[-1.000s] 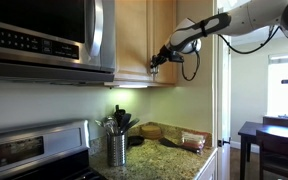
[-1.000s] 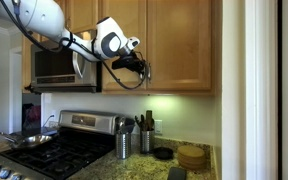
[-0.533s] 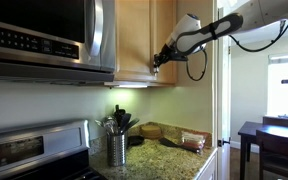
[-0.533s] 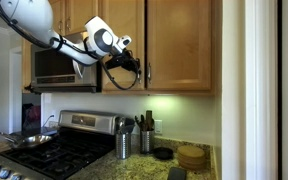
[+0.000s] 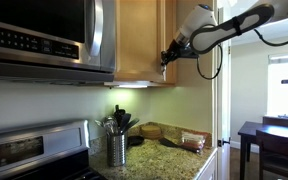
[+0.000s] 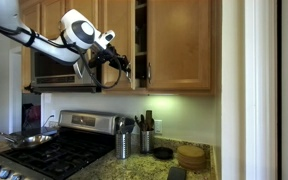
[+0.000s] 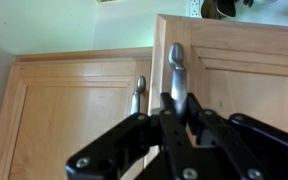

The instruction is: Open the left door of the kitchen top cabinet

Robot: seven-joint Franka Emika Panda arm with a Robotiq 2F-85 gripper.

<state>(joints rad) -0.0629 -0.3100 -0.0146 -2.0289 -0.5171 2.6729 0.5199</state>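
I will pull the silver bar handle point(image 6: 126, 71) point(image 7: 176, 62) with my gripper, away from the shut door and toward the microwave, and then let go of it, because the cabinet's left door is only partly open.
The kitchen top cabinet point(image 5: 134, 40) is light maple with two tall doors. In an exterior view the left door point(image 6: 124, 25) stands partly swung out, with a dark gap point(image 6: 140, 40) between it and the shut right door point(image 6: 179, 45). My gripper point(image 6: 127, 68) is at the left door's low right edge; it also shows in the other exterior view point(image 5: 165, 58). In the wrist view my jaws point(image 7: 179, 105) are shut on the left door's silver bar handle point(image 7: 176, 62). The twin handle point(image 7: 139, 95) lies further back on the shut door.
A steel-and-black microwave point(image 6: 54, 68) hangs just left of the cabinet, close to my arm point(image 6: 79, 30). Below are a stove point(image 6: 54, 150) with a pan point(image 6: 24, 140), utensil holders point(image 6: 124, 143) and a granite counter point(image 5: 169, 155).
My gripper has pulled the handle outward and leftward. The left door has swung from shut to partly open, and a dark gap has opened between the doors.
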